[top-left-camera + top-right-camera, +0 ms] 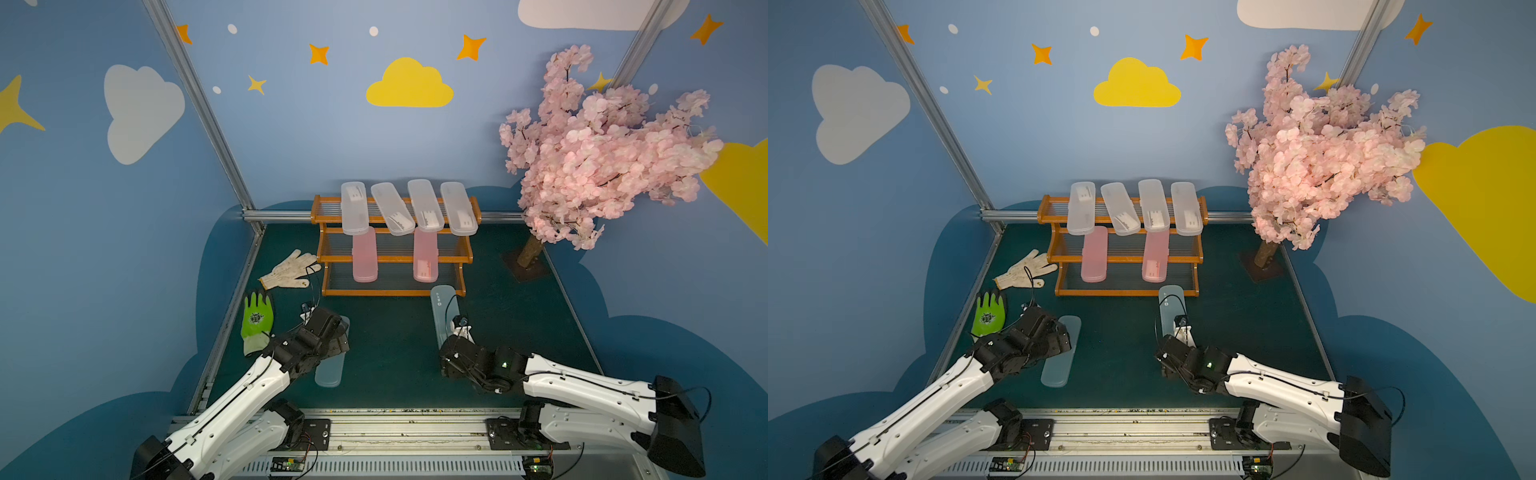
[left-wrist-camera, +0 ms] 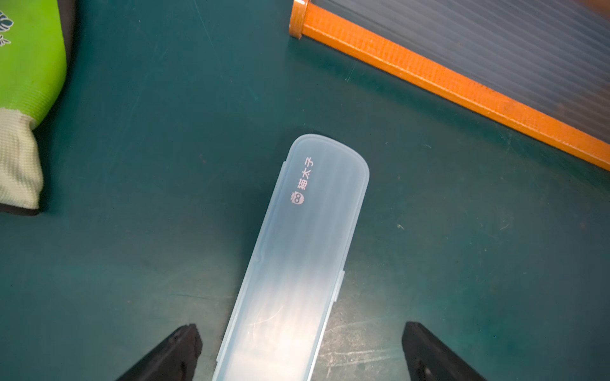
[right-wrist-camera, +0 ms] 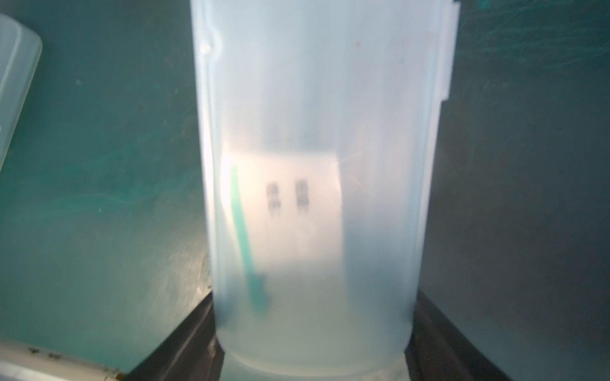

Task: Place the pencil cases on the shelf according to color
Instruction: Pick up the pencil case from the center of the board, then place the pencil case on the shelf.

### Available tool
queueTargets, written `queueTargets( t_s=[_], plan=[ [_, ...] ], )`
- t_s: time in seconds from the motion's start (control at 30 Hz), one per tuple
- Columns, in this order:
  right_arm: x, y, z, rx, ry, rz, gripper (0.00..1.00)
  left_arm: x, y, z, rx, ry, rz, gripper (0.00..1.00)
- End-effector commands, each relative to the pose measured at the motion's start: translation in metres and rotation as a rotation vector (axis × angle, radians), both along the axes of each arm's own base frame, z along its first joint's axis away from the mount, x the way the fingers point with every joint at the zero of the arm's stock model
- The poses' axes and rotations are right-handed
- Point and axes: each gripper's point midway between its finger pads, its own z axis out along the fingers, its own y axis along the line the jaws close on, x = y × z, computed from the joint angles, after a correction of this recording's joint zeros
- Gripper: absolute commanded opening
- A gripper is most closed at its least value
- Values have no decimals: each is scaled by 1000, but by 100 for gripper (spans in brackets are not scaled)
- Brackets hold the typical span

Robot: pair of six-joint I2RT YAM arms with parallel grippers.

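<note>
The light blue case goes outward with my right gripper next, released at the lowest level's end nearest the tree, since that end lies outward of the gripper.
The shelf (image 1: 390, 259) (image 1: 1125, 258) carries several frosted white pencil cases (image 1: 355, 208) on its top tier and two pink ones (image 1: 365, 257) (image 1: 424, 257) on the middle tier. One light blue case (image 1: 330, 370) (image 1: 1059, 357) (image 2: 307, 247) lies flat on the green mat. My left gripper (image 2: 302, 346) stands open over its near part, one finger on each side and neither touching. My right gripper (image 1: 451, 353) (image 3: 313, 330) is shut on the near end of the other light blue case (image 1: 444, 307) (image 1: 1171, 307) (image 3: 313, 132), whose far end reaches the front rail of the lowest tier.
A white knit glove (image 1: 291, 270) and a green glove (image 1: 257, 320) (image 2: 29, 66) lie left of the shelf. A pink blossom tree (image 1: 602, 158) stands at the back right on a dark base (image 1: 525, 266). Blue walls enclose the mat.
</note>
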Motion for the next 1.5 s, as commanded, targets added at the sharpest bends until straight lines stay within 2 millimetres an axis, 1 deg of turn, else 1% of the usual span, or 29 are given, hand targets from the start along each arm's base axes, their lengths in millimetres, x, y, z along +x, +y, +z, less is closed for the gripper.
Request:
queueTargets(
  t_s=[0.0, 0.1, 0.2, 0.33, 0.53, 0.77, 1.0, 1.1, 1.4, 1.43, 1.47],
  plan=[
    [18, 11, 15, 47, -14, 28, 67, 4, -2, 0, 7, -9, -9, 100],
    [26, 19, 16, 53, 19, 48, 67, 4, -3, 0, 12, -3, -17, 100],
    [33, 26, 13, 58, 70, 48, 66, 5, -3, 1, 9, -7, -17, 100],
    [47, 29, 7, 48, 106, 23, 66, 5, -3, 0, 8, -11, -18, 100],
    [81, 29, -2, 74, 94, -21, 66, 6, -4, -2, 13, -8, -21, 100],
    [122, 26, -11, 104, 82, -74, 64, 7, -3, -12, 34, 10, -20, 100],
    [154, 25, -21, 98, 118, -71, 61, 9, 1, -20, 65, 9, -17, 100],
    [165, 30, -27, 95, 139, -42, 60, 10, 2, -25, 82, 17, -17, 100],
    [189, 34, -38, 76, 151, -69, 60, 17, 0, -35, 102, 25, -26, 100],
    [191, 33, -39, 72, 157, -76, 61, 17, -1, -36, 103, 25, -28, 100],
    [193, 33, -41, 67, 161, -80, 64, 17, -1, -38, 101, 25, -28, 100]
  ],
)
